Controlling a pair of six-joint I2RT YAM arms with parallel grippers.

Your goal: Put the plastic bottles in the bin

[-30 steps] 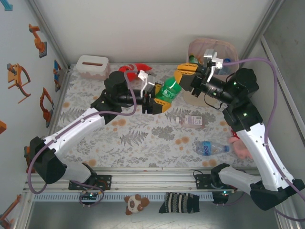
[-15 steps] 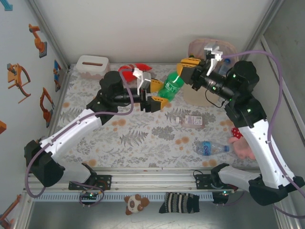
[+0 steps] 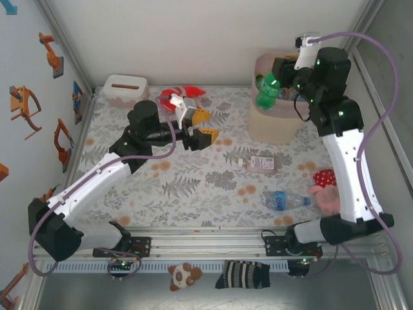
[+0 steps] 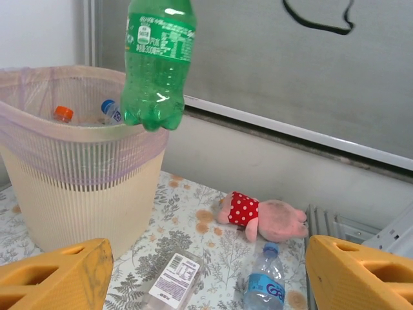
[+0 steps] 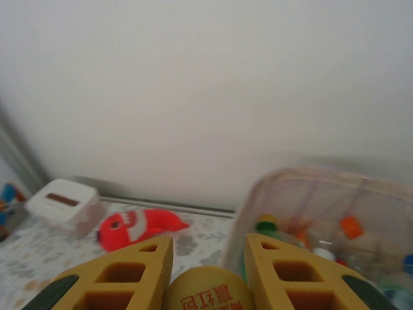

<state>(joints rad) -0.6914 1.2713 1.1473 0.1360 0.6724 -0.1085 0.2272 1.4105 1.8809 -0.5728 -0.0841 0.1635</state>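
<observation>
I need to move my right gripper over the middle of the pink-lined bin (image 3: 288, 94) (image 5: 342, 248) and then down before I let go of the green bottle, because the bottle is hanging at the near rim of the bin.
A green plastic bottle (image 3: 265, 92) with a yellow cap (image 5: 210, 294) hangs neck-up over the near rim of the bin (image 3: 284, 123). My right gripper (image 3: 272, 80) is shut on its cap end, the yellow fingers (image 5: 290, 271) on either side. The beige bin (image 4: 77, 174), lined in pink, holds several bottles. My left gripper (image 3: 208, 126) stands open and empty above the mid table, left of the bin. A clear bottle (image 3: 261, 163) with a white label and a blue-labelled bottle (image 3: 284, 200) lie on the table.
A red-orange fish toy (image 3: 182, 94) and a white tissue box (image 3: 125, 90) sit at the back left. A pink pig toy (image 3: 322, 190) in a red dotted dress lies by the right wall. The enclosure walls close in at the back and the right.
The left gripper opened, let go of the green bottle and drew back to the left. The right arm carried the bottle up and right to the bin's rim.
</observation>
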